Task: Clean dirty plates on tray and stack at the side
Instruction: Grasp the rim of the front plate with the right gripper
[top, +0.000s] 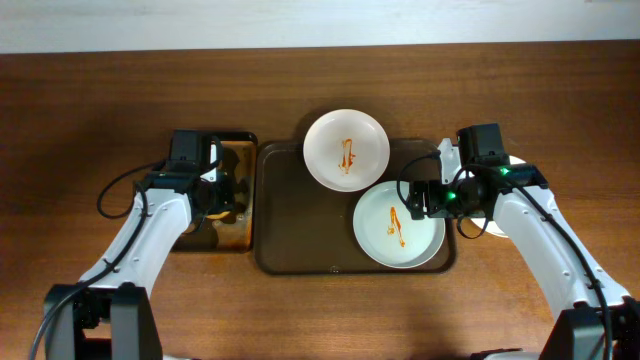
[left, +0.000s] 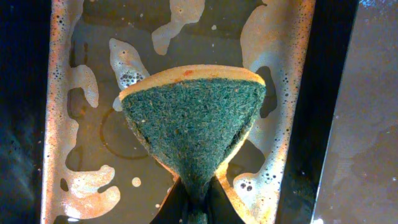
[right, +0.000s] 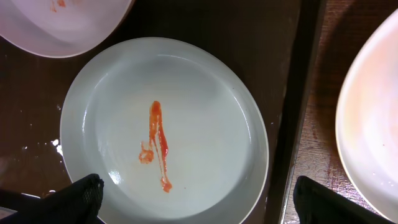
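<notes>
The greenish plate (top: 398, 228) still has an orange smear, so next my right gripper moves back and down onto that plate's rim beside the tray's short edge.
The large brown tray (top: 300, 235) holds two plates. A white plate (top: 346, 149) with an orange smear lies at its far edge. A faintly greenish plate (top: 398, 228), also smeared, lies at its right end and fills the right wrist view (right: 165, 124). A third white plate (top: 497, 228) lies on the table right of the tray, mostly hidden under my right arm; its edge shows in the right wrist view (right: 373, 124). My right gripper (top: 425, 197) is open above the greenish plate's right side (right: 199, 205). My left gripper (top: 215, 195) is shut on a green-yellow sponge (left: 193, 124).
The small black-rimmed tray (top: 232, 238) stands left of the large tray, under my left gripper; its floor (left: 93, 124) is wet with orange-tinted foam. Bare wood tabletop lies all around.
</notes>
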